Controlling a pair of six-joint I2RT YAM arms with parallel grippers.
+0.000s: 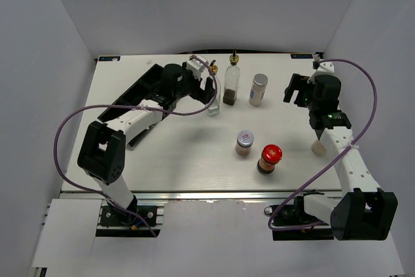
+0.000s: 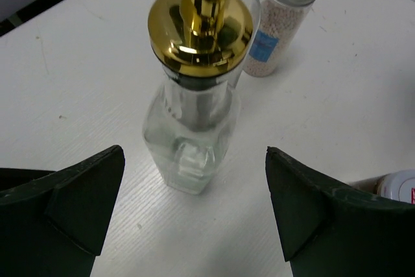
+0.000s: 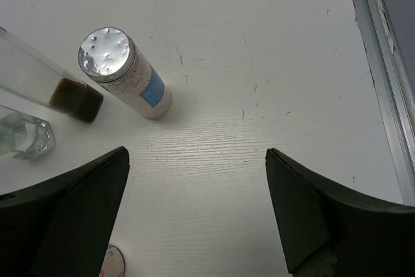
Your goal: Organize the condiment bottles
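I need to move my left gripper away from my base and onto the clear cruet next, until its glass neck (image 1: 215, 81) (image 2: 199, 103) is between the open fingers.
Five condiment bottles stand on the white table (image 1: 162, 154). A clear glass cruet (image 1: 214, 106) with a gold spout stands upright just ahead of my open left gripper (image 1: 206, 90), and the fingers do not touch it. In the left wrist view the cruet (image 2: 191, 134) is beyond the gripper (image 2: 194, 215). To its right stand a second cruet (image 1: 231, 82) with brown liquid and a white silver-capped shaker (image 1: 258, 89). The silver-lidded jar (image 1: 245, 142) and red-lidded jar (image 1: 270, 158) stand nearer. My right gripper (image 1: 296, 91) is open and empty, right of the shaker (image 3: 123, 72).
The right wrist view (image 3: 194, 215) also shows the brown cruet's base (image 3: 72, 98), the clear cruet's base (image 3: 24, 134) and the table's right metal edge (image 3: 382, 76). A small cream-coloured thing (image 1: 319, 147) lies by the right arm. Grey walls enclose the table.
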